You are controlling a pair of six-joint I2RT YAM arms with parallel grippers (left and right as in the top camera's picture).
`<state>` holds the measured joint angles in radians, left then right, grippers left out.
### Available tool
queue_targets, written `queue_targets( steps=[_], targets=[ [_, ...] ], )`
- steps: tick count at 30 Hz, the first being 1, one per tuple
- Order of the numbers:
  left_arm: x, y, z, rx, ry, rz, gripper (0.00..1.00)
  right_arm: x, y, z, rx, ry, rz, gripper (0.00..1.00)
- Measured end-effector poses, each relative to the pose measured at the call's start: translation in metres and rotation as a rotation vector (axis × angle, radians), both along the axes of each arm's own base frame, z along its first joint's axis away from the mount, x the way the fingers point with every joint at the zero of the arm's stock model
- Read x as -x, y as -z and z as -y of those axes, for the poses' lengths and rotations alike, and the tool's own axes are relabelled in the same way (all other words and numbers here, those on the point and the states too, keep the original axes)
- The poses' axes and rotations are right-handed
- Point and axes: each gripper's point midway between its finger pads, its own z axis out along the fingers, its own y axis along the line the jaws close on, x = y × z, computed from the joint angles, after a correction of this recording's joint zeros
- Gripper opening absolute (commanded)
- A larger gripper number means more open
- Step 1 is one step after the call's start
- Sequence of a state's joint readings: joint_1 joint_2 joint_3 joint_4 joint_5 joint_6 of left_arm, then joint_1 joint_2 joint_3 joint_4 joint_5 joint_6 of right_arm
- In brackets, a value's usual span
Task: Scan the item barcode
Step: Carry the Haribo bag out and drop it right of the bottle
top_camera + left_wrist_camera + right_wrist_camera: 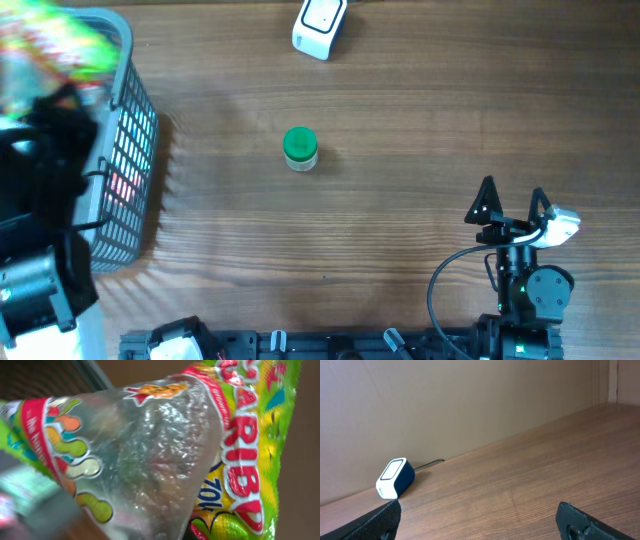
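Note:
I will next carry the bag (50, 45) with my left gripper to the right in the overhead view, to the bare wood past the green-lidded jar (382, 154), then lower it and let go, because that spot is clear.
A colourful candy bag (150, 450) with a clear window and red lettering fills the left wrist view; it hides my left gripper's fingers. From overhead the bag (50, 45) is a blurred patch over the far end of the grey wire basket (135, 140), just beyond my left arm (45, 170). The left gripper is shut on the bag. The white and dark blue barcode scanner (320, 27) lies at the table's far edge, also seen as a scanner (395, 477) by the wall. My right gripper (512, 205) stands open over bare wood at the near right, with nothing between its fingers (380, 520).
A small jar with a green lid (300, 148) stands near the middle of the table. The wire basket takes up the left side. The scanner's cable (427, 464) runs along the wall. The right arm's base and cable (450, 290) sit at the near edge.

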<state>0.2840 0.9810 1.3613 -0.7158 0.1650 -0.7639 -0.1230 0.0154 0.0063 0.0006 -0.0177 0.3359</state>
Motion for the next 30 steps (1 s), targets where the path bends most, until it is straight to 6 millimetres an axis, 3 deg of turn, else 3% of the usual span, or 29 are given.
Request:
queue_targets(
  steps=[2, 4, 5, 7, 10, 11, 12, 13, 14, 15, 16, 17, 19, 20, 22, 23, 24, 25, 26, 27, 28, 29, 30],
  targets=[
    [-0.029, 0.015, 0.089, -0.025, 0.313, -0.04, 0.04, 0.0, 0.0, 0.0, 0.0, 0.0, 0.0, 1.0],
    [-0.055, 0.054, 0.167, -0.078, 0.532, -0.136, 0.04, 0.0, 0.0, 0.0, 0.0, 0.0, 0.0, 1.0],
    [-0.066, 0.082, 0.209, -0.118, 0.629, -0.192, 0.04, 0.0, 0.0, 0.0, 0.0, -0.002, 0.0, 1.0],
    [-0.076, 0.176, 0.296, -0.215, 0.807, -0.377, 0.04, 0.0, 0.0, 0.0, 0.0, -0.002, 0.0, 1.0],
    [-0.071, 0.288, 0.365, -0.297, 0.921, -0.543, 0.04, 0.0, 0.0, 0.0, 0.0, -0.002, 0.0, 1.0],
    [-0.063, 0.32, 0.375, -0.313, 0.939, -0.611, 0.04, 0.0, 0.0, 0.0, 0.0, -0.002, 0.001, 1.0],
    [-0.057, 0.34, 0.381, -0.324, 0.95, -0.647, 0.04, 0.0, 0.0, 0.0, 0.0, -0.002, 0.0, 1.0],
    [-0.045, 0.379, 0.388, -0.348, 0.964, -0.723, 0.04, 0.0, 0.0, 0.0, 0.0, -0.002, 0.0, 1.0],
    [-0.044, 0.385, 0.391, -0.351, 0.963, -0.727, 0.04, 0.0, 0.0, 0.0, 0.0, -0.002, 0.0, 1.0],
    [-0.043, 0.385, 0.393, -0.352, 0.966, -0.723, 0.17, 0.0, 0.0, 0.0, 0.0, -0.002, 0.0, 1.0],
    [-0.043, 0.385, 0.394, -0.353, 0.967, -0.723, 0.48, 0.0, 0.0, 0.0, 0.0, -0.002, 0.0, 1.0],
    [-0.043, 0.383, 0.393, -0.361, 0.972, -0.722, 0.97, 0.0, 0.0, 0.0, 0.0, -0.002, 0.0, 1.0],
    [-0.04, 0.369, 0.389, -0.416, 0.996, -0.744, 1.0, 0.0, 0.0, 0.0, 0.0, -0.002, 0.0, 1.0],
    [-0.043, 0.344, 0.387, -0.456, 1.007, -0.729, 1.0, 0.0, 0.0, 0.0, 0.0, -0.002, 0.0, 1.0],
    [-0.058, 0.265, 0.39, -0.512, 1.01, -0.599, 1.0, 0.0, 0.0, 0.0, 0.0, -0.002, 0.0, 1.0],
    [-0.066, 0.18, 0.382, -0.544, 0.97, -0.445, 1.0, 0.0, 0.0, 0.0, 0.0, -0.002, 0.0, 1.0],
    [-0.069, 0.107, 0.363, -0.556, 0.899, -0.305, 1.0, 0.0, 0.0, 0.0, 0.0, -0.002, 0.0, 1.0],
    [-0.066, 0.046, 0.33, -0.561, 0.791, -0.195, 1.0, 0.0, 0.0, 0.0, 0.0, -0.002, 0.0, 1.0],
    [-0.063, 0.01, 0.297, -0.56, 0.695, -0.136, 1.0, 0.0, 0.0, 0.0, 0.0, -0.002, 0.0, 1.0],
    [-0.054, -0.044, 0.228, -0.546, 0.493, -0.06, 1.0, 0.0, 0.0, 0.0, 0.0, -0.002, 0.0, 1.0],
    [-0.047, -0.054, 0.195, -0.535, 0.4, -0.07, 1.0, 0.0, 0.0, 0.0, 0.0, -0.002, 0.0, 1.0],
    [-0.026, -0.055, 0.104, -0.482, 0.147, -0.172, 1.0, 0.0, 0.0, 0.0, 0.0, -0.002, 0.0, 1.0],
    [-0.016, -0.052, 0.063, -0.435, 0.01, -0.214, 1.0, 0.0, 0.0, 0.0, 0.0, -0.002, 0.0, 1.0]
  ],
)
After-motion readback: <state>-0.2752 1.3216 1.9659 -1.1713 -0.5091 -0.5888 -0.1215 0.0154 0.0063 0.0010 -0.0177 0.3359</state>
